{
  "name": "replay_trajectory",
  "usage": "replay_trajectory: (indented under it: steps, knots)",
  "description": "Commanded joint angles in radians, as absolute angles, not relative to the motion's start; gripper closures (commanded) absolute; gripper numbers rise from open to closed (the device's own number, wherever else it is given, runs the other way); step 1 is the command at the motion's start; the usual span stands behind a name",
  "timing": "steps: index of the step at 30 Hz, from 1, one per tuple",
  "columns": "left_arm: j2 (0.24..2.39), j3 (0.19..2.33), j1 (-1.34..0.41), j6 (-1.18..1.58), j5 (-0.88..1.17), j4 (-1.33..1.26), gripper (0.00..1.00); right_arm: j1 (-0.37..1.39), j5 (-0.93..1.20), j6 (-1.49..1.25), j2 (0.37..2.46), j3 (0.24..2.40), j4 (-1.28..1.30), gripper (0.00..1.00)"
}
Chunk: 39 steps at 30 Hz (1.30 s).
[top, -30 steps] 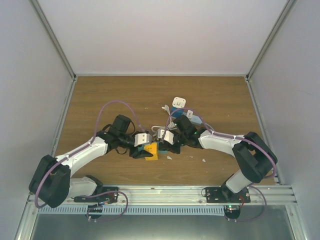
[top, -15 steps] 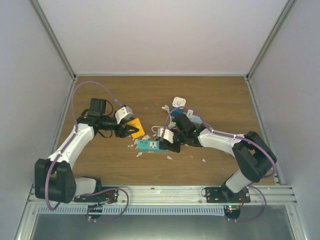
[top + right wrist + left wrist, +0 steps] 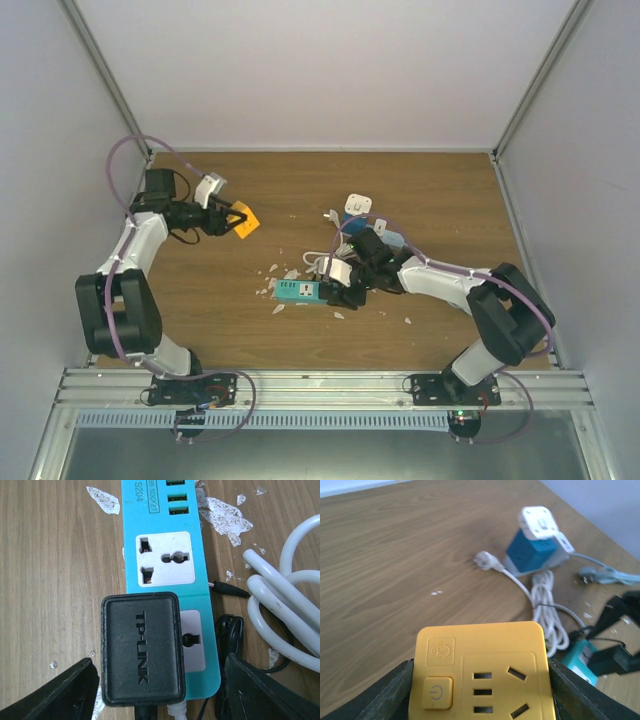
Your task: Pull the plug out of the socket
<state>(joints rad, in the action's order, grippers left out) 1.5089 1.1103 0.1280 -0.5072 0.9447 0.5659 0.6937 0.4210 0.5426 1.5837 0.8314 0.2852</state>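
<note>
I will move my left gripper outward and to the left in the top view next. Then I will lower it over the table's far corner (image 3: 186, 174), which is empty.
My left gripper (image 3: 234, 217) is shut on a yellow socket block (image 3: 247, 222) and holds it in the air at the far left of the table. In the left wrist view the block (image 3: 480, 670) fills the space between the fingers (image 3: 382, 695). A teal power strip (image 3: 298, 290) lies mid-table. A black TP-LINK adapter (image 3: 142, 647) is plugged into the strip (image 3: 162, 522) at its near end. My right gripper (image 3: 160, 692) is open, one finger on each side of the adapter and strip, touching neither.
A blue cube socket (image 3: 532, 552) with a white plug (image 3: 536, 521) on top stands at the back of the table, also in the top view (image 3: 357, 208). A coiled white cable (image 3: 280, 605) and a thin black cord lie behind the strip. White flecks dot the wood.
My left arm has swung the yellow block up and away from the teal strip, from mid-table to the far left. The right gripper has stayed over the strip.
</note>
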Motion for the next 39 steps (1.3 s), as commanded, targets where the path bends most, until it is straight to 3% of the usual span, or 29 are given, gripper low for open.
replay_trajectory:
  steps: [1, 15, 29, 39]
  knots:
    - [1.593, 1.215, 0.213, -0.42, 0.987, 0.549, 0.61, 0.695, 0.425, 0.554, 1.525, 0.855, 0.312, 0.28]
    - [1.945, 1.581, 0.39, -0.364, 0.963, 0.661, 0.57, 0.656, 0.451, 0.67, 1.263, 0.788, 0.454, 0.17]
    - [2.215, 1.844, 0.402, -0.279, 0.898, 0.592, 0.55, 0.582, 0.437, 0.682, 1.196, 0.868, 0.554, 0.12]
    - [2.346, 1.9, 0.401, -0.147, 0.908, 0.459, 0.53, 0.579, 0.38, 0.649, 1.209, 0.913, 0.637, 0.11]
